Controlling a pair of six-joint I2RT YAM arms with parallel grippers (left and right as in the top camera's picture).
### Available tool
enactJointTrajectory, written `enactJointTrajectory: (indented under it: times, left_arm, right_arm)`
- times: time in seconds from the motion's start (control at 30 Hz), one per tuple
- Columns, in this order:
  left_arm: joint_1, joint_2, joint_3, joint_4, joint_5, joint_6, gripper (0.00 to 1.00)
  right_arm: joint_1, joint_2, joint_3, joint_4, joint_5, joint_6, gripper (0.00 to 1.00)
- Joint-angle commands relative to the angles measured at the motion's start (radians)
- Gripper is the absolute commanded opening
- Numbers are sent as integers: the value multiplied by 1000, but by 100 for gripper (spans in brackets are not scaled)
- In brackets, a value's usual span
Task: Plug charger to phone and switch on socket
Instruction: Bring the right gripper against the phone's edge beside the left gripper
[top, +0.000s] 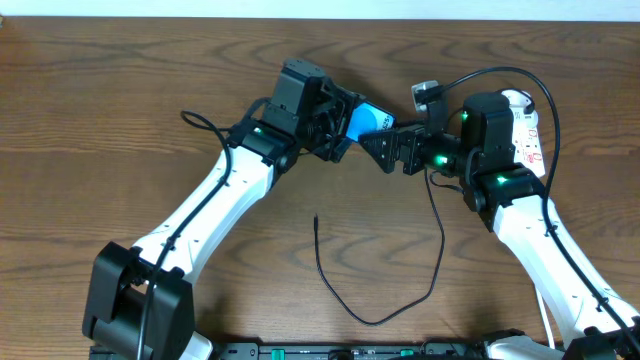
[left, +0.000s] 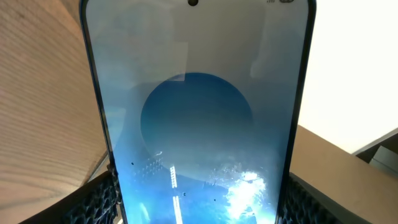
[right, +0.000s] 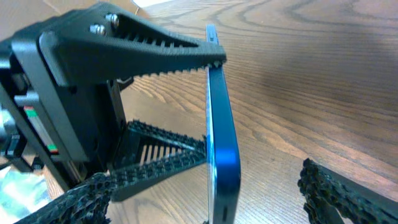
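Observation:
My right gripper stays almost in place next and closes its fingers onto the phone's near end (top: 380, 121) (right: 224, 171), since that end already stands between them, clear on both sides.
My left gripper (top: 340, 128) is shut on the phone (top: 370, 120), holding it off the table on its edge. In the left wrist view the blue screen (left: 199, 124) takes up the middle of the frame, with a finger (left: 99, 199) pressed against each side. My right gripper (right: 205, 180) is open and straddles the phone's near end (right: 222, 149), its fingers (right: 336, 193) apart from it on both sides. The charger (top: 440, 245) lies looped on the table in front, with its plug tip (top: 316, 219) free. The socket (top: 527, 125) sits at the right, mostly hidden behind my right arm.
A small grey camera is mounted on the right gripper, and a black lead (top: 520, 72) arcs from it over the right arm. The table's back edge (top: 320, 22) meets a white wall.

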Motion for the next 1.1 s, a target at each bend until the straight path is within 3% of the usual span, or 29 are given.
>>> enactJointTrajectory:
  times: [0.0,1.07]
  left_arm:
    - [-27,-34,9,11,25,-24,7]
    - [-57,-34,9,11,70,-116,7]
  right_arm:
    - [4,-3,19,2,4,18,93]
    - [4,-2,19,-36,5,17,76]
